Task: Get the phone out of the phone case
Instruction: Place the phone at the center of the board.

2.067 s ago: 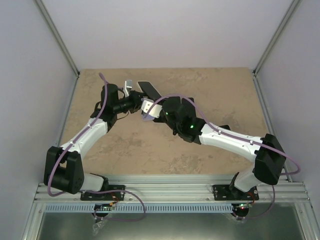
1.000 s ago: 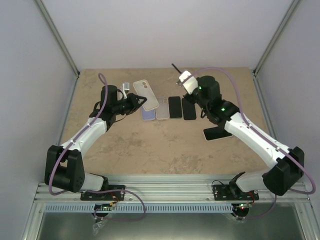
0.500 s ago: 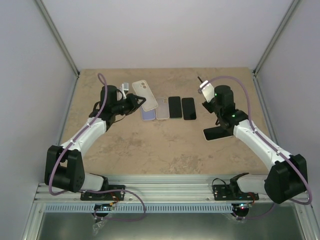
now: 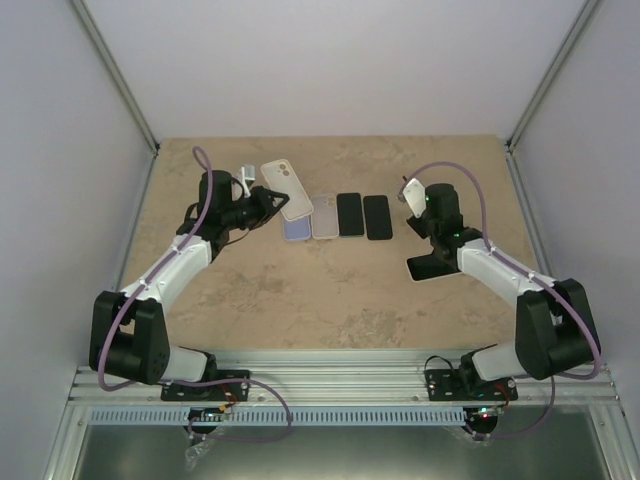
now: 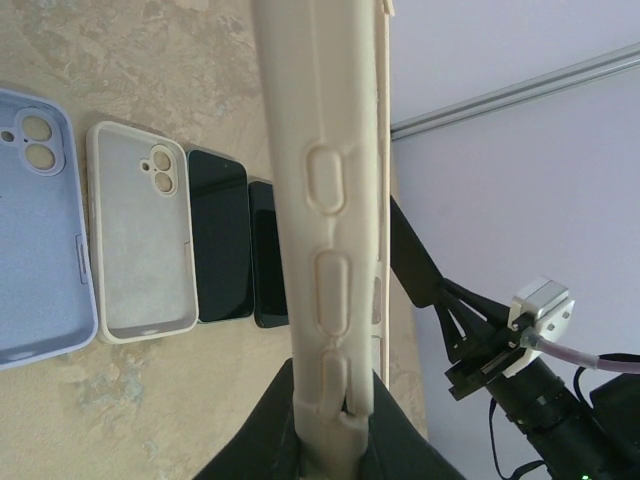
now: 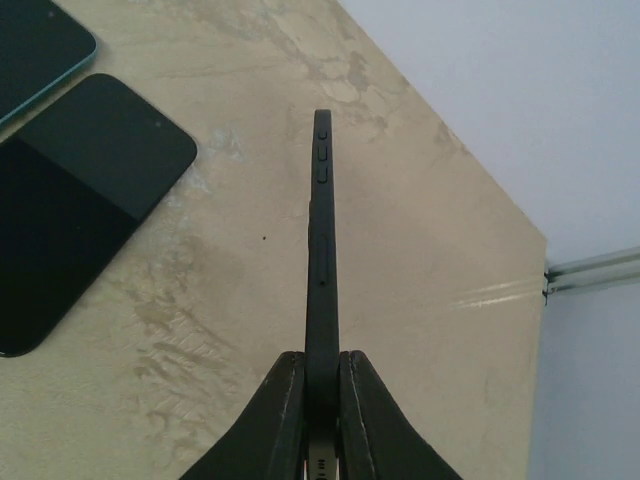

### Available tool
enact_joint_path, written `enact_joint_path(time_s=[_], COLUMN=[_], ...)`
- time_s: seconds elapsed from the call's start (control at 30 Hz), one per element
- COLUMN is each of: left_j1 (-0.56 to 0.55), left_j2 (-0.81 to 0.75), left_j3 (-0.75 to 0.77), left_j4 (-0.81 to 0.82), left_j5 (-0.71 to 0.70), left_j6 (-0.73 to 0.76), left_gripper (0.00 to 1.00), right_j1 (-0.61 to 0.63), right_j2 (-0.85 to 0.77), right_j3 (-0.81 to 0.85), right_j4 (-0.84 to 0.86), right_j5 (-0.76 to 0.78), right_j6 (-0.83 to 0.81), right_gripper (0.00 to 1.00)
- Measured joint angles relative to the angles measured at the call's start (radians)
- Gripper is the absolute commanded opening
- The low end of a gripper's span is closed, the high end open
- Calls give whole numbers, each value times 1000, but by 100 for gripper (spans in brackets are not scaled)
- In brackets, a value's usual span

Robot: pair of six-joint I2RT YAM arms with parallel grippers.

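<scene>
My right gripper lowers toward the row next and releases the phone, as the bare tabletop there lies below the gripper, to its left in the top view.
My left gripper (image 4: 268, 205) is shut on a cream phone case (image 4: 283, 190) and holds it up above the table at the back left. In the left wrist view the case (image 5: 325, 200) stands edge-on between the fingers (image 5: 255, 430). My right gripper (image 4: 412, 203) is shut on a black phone, held edge-on just above the table at the back right. The right wrist view shows the phone (image 6: 321, 250) clamped between the fingers (image 6: 280, 410), its side buttons up. The two grippers are well apart.
A row lies on the table between the arms: a lavender case (image 4: 296, 228), a clear-white case (image 4: 324, 217) and two black phones (image 4: 350, 214) (image 4: 377, 217). Another black phone with a pale rim (image 4: 435, 267) lies under the right forearm.
The grippers were together at the centre; the right one swung right with the black phone and came down lower. The left gripper kept the cream case, almost still.
</scene>
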Motion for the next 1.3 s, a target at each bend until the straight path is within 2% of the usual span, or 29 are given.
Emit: enact_joint_path(time_s=[0.87,1.3], left_j1=[3,5], left_j2=[0,3], left_j3=[0,0], left_j4=[0,0], left_j5=[0,0], left_j6=[0,0], left_gripper=[0,0], right_j1=[16,37], right_j2=[132,173], right_j3=[-115,-141], right_j4=[262,322], right_j5=[47,58], right_j6=[-119,-130], right_gripper=[1,10])
